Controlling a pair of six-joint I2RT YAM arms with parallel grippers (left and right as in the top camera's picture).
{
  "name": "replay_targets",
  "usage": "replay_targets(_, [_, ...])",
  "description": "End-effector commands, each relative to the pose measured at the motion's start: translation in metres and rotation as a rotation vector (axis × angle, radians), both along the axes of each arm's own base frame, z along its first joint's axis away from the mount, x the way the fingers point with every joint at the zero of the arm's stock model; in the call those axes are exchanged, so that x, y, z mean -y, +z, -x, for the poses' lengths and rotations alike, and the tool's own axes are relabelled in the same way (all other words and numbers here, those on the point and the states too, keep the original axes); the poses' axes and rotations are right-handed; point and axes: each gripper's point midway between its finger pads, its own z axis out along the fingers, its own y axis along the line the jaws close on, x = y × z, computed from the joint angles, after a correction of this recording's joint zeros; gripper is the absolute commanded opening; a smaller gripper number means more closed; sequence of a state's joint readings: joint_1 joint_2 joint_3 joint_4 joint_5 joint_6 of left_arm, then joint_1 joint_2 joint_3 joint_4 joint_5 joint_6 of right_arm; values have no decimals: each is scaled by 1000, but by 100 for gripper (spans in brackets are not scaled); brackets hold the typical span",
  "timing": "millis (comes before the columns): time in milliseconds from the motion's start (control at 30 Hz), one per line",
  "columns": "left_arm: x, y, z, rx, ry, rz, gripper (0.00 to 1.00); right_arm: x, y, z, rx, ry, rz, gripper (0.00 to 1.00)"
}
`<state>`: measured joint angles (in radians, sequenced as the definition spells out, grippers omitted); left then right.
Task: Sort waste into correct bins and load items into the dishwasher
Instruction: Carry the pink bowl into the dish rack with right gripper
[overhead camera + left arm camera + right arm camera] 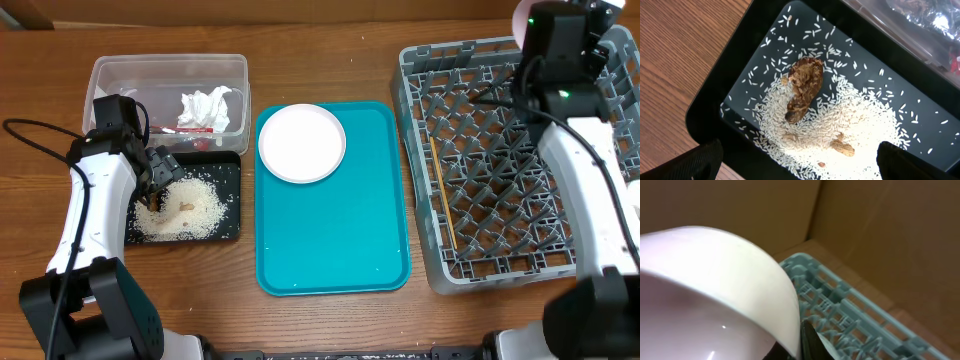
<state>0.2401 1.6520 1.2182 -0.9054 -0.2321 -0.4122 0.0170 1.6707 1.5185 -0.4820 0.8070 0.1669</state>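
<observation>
The pale bowl [715,280] still hangs high above the grey rack's open wires, so my right gripper should lower it inside the rack's far edge next.
The black tray [228,172] holds a heap of white rice grains [205,212] and a brown food scrap [802,87]. My left gripper [160,188] hovers low over that heap, open and empty, with its fingers wide apart either side of the rice [805,157]. The clear tub [170,62] holds the crumpled napkin [208,104] and the red-and-silver wrapper [195,128]. The white plate [302,142] lies on the teal tray [340,240]. My right gripper [535,25] is shut on the rim of a pale bowl [715,280], above the grey rack's [415,130] far edge. Chopsticks [445,200] lie in the rack.
A small peanut-like piece [842,147] lies in the rice. The rack's far corner [840,310] shows under the bowl, with a brown cardboard wall [880,225] close behind. The left arm's cable [40,150] loops over the table at the left.
</observation>
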Motion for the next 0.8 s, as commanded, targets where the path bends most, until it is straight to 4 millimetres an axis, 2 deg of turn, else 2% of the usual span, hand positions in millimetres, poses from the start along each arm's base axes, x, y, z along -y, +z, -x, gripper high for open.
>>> replay_targets(0, [-1, -4, 2, -17, -5, -1, 100, 29, -12, 0, -78, -144, 139, 4])
replay_targets(200, [-1, -4, 2, -17, -5, -1, 100, 50, -76, -8, -233, -252, 219, 4])
replay_targets(367, [-1, -4, 2, -17, -5, -1, 100, 54, -118, -13, -329, -262, 242, 4])
replay_targets(500, [-1, -4, 2, -17, -5, -1, 100, 46, -134, -17, -369, -241, 249, 4])
replay_targets(767, [-1, -4, 2, -17, -5, -1, 100, 17, -144, -16, -437, -171, 261, 4])
